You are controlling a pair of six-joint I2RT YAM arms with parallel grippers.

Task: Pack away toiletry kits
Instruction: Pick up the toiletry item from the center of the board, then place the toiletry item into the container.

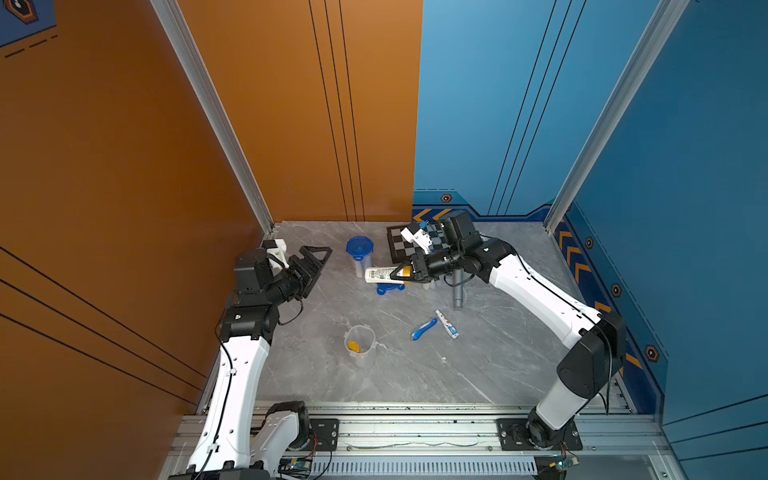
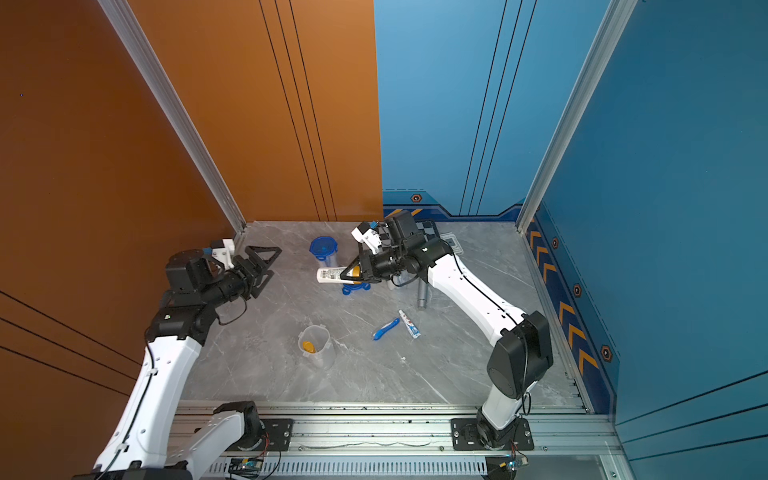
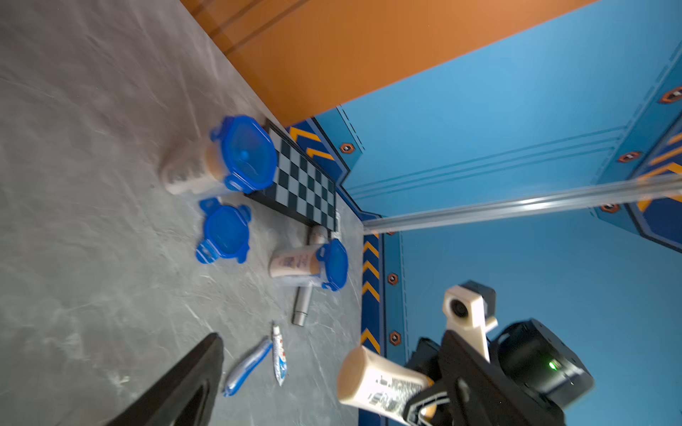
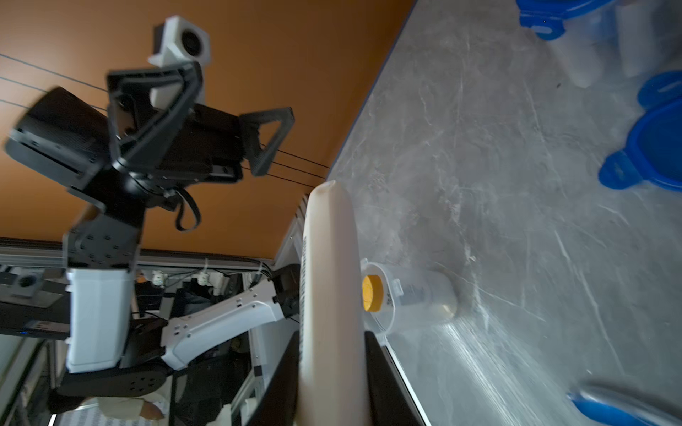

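Observation:
The robot's right gripper will next move back to the open clear cup [image 1: 360,349], tip downward and let go of the white bottle [image 1: 379,274] inside, since the cup's opening has room beside the other bottle.
My right gripper [image 1: 400,272] is shut on a white bottle [image 1: 379,274] with a yellow-orange cap and holds it level above the table; in the right wrist view its jaws press the bottle [image 4: 328,287] from both sides. Just below lies a loose blue lid [image 1: 390,288]. My left gripper [image 1: 322,266] hangs open and empty at the left. An open clear cup [image 1: 360,349] near the front holds another bottle. A lidded cup [image 1: 360,249] stands at the back, and a second lidded cup [image 3: 310,263] stands behind my right gripper. A blue toothbrush [image 1: 423,328] and a toothpaste tube [image 1: 447,324] lie side by side.
A silver microphone [image 1: 458,297] lies right of the right gripper. A black-and-white chessboard [image 1: 397,245] sits at the back wall under the right wrist. Orange and blue walls close in the grey marble table [image 1: 478,374] on three sides.

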